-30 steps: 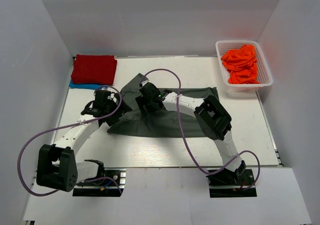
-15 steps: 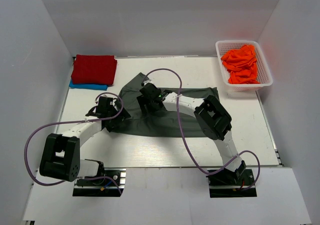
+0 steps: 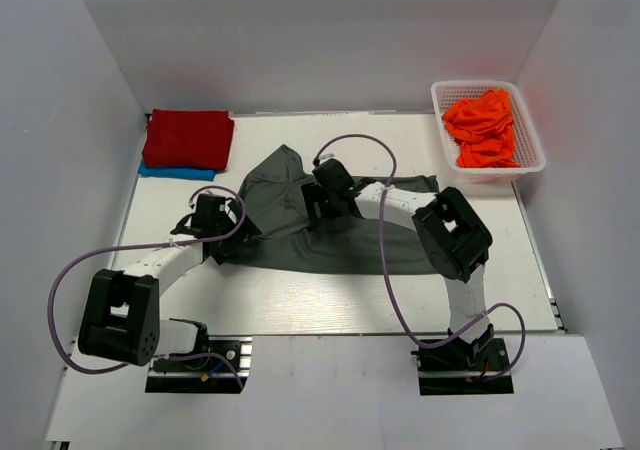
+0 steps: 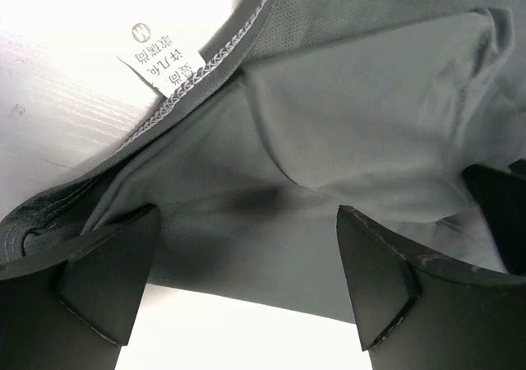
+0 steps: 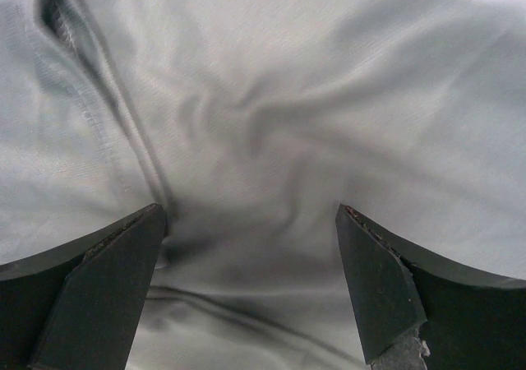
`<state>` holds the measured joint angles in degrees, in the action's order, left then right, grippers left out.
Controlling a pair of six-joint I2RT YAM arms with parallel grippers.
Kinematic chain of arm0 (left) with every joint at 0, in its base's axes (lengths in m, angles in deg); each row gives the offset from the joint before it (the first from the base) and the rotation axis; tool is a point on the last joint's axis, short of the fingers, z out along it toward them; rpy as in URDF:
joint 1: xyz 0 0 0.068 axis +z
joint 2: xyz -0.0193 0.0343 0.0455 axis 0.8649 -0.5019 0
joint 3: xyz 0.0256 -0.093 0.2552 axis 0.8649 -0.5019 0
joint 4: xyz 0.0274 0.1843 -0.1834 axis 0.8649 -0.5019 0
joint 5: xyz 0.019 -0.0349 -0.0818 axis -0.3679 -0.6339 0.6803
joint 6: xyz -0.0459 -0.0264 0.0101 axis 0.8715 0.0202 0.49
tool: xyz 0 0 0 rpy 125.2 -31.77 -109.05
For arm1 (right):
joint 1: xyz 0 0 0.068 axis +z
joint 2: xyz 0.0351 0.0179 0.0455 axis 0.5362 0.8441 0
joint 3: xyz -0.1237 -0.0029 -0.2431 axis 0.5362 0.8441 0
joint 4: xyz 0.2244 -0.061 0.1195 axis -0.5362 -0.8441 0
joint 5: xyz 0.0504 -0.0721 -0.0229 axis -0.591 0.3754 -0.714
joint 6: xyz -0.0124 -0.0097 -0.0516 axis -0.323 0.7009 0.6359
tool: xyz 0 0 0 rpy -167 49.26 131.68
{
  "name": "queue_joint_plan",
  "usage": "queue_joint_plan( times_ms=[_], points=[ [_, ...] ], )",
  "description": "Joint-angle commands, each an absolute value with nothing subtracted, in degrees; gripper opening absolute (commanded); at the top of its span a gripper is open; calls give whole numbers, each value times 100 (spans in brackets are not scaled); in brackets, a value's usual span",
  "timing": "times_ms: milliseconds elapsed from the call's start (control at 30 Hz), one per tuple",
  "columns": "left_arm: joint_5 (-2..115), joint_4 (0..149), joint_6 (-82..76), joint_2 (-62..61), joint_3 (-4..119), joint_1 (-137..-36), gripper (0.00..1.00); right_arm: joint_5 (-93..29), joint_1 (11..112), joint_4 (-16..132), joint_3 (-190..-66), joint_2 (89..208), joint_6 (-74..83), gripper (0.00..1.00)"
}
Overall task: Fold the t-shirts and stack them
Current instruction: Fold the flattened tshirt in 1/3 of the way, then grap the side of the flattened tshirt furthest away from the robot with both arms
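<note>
My left gripper swings outward and to the right in the top view next, onto the shirt's far pointed corner (image 3: 286, 153), since that corner juts onto bare tabletop.
A dark charcoal-grey t-shirt (image 3: 340, 250) lies crumpled flat in the middle of the table. My left gripper (image 3: 222, 234) hovers open at its left edge; in the left wrist view the gripper (image 4: 246, 292) straddles the hem, with the size label (image 4: 160, 57) beyond. My right gripper (image 3: 326, 206) stands open over the shirt's upper middle; in its wrist view the gripper (image 5: 251, 284) has only wrinkled grey cloth (image 5: 271, 115) below. A folded red t-shirt (image 3: 188, 138) rests on a blue one (image 3: 160, 171) at the back left. Orange t-shirts (image 3: 484, 125) fill the basket.
The white lattice basket (image 3: 438, 107) stands at the back right corner. White walls enclose the table on three sides. Purple cables loop from both arms over the cloth. Bare white table (image 3: 330, 305) lies between the shirt and the arm bases.
My right gripper has moved to the right across the grey shirt, and the cloth's upper left flap has shifted with it. The left arm drew its elbow back, then stayed still.
</note>
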<state>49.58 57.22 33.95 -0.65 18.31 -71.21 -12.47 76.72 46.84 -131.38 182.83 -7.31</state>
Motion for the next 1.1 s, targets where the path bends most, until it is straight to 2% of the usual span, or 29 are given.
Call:
queue_joint_plan(
  times_ms=[0,333,467,600,767,833,1067],
  points=[
    [4865,4970,3349,-474,1293,-7077,100,-1690,7505,5324,-12998,17957,-492,90],
    [4813,4505,3297,27,1574,-7077,100,-2105,7153,5623,-13042,17562,-227,90],
    [4918,4163,3147,387,2258,-7138,100,-1860,7101,5474,-12990,17193,-324,90],
    [5278,4179,2350,187,3714,-7209,100,-1016,6872,5080,-12822,16613,-841,90],
    [5217,3785,1812,-1200,5822,-7209,100,-375,6284,4147,-12787,16305,-1414,90],
    [5147,3617,1688,-2245,6902,-7209,100,-137,6091,3850,-12787,16295,-1615,90],
    [4876,2800,1064,-5258,10352,-7209,100,-364,5493,3585,-12936,16628,-1757,90]
  ],
)
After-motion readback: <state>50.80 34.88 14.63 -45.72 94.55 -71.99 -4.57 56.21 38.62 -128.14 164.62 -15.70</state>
